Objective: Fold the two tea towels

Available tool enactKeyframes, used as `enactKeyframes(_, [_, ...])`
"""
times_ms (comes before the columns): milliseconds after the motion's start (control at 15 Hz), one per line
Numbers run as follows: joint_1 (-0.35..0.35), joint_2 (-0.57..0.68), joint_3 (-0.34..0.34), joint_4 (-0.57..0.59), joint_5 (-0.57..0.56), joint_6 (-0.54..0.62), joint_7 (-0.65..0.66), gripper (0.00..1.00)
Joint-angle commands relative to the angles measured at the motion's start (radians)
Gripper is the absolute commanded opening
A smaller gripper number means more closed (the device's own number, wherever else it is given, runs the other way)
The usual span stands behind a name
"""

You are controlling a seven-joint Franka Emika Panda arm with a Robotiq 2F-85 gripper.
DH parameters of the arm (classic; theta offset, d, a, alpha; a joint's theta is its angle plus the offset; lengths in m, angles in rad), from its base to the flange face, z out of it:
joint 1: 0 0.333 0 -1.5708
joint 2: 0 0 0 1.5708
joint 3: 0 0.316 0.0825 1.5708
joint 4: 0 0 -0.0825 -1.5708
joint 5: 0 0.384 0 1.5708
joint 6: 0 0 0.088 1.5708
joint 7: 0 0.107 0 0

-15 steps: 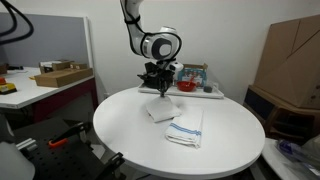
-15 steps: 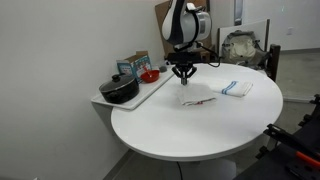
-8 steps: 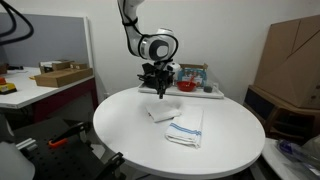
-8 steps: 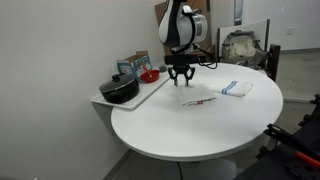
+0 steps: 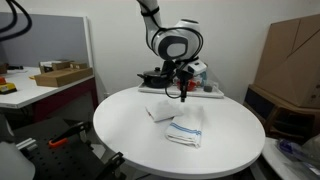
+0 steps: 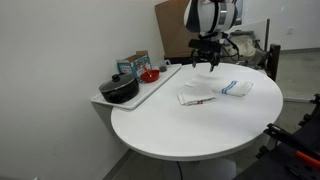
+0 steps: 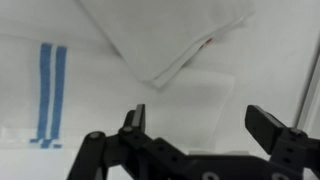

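Next, my gripper moves to the left in the wrist view and down onto the blue-striped tea towel's striped end (image 5: 188,140) (image 7: 22,120), since it lies below, on that side.
The red-striped tea towel (image 5: 160,112) (image 6: 196,94) lies folded on the round white table (image 5: 130,150) (image 6: 170,135). In the wrist view its folded corner (image 7: 170,35) fills the top. Beside it, nearer the table's edge, lies the blue-striped tea towel (image 5: 186,128) (image 6: 236,87), whose blue stripes (image 7: 50,90) show at the left of the wrist view. My gripper (image 5: 180,88) (image 6: 207,62) (image 7: 200,125) hangs open above the table between the two towels, touching neither, with nothing between its fingers.
A white tray (image 6: 160,84) (image 5: 210,92) sits at the table's rim with a black pot (image 6: 120,90), a red bowl (image 6: 150,75) and a box (image 6: 133,65). Cardboard boxes (image 5: 290,60) stand beyond the table. A side desk (image 5: 45,85) carries a flat box.
The gripper opened and let go of the red-striped towel, which stays folded on the table. It then rose and swung over toward the blue-striped towel.
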Motion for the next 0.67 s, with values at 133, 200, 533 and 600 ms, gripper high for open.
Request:
enactKeyframes(133, [-0.133,-0.04,-0.083,-0.073,0.115,0.005,-0.021,1.0])
enactKeyframes(200, [-0.142,-0.034,-0.104,-0.08,0.113,0.004,-0.017,1.0])
enactKeyframes(533, [-0.15,-0.001,-0.176,-0.145,0.091,0.013,-0.008,1.0])
enactKeyframes(600, [-0.147,0.0,-0.181,-0.159,0.088,0.012,-0.009,1.0])
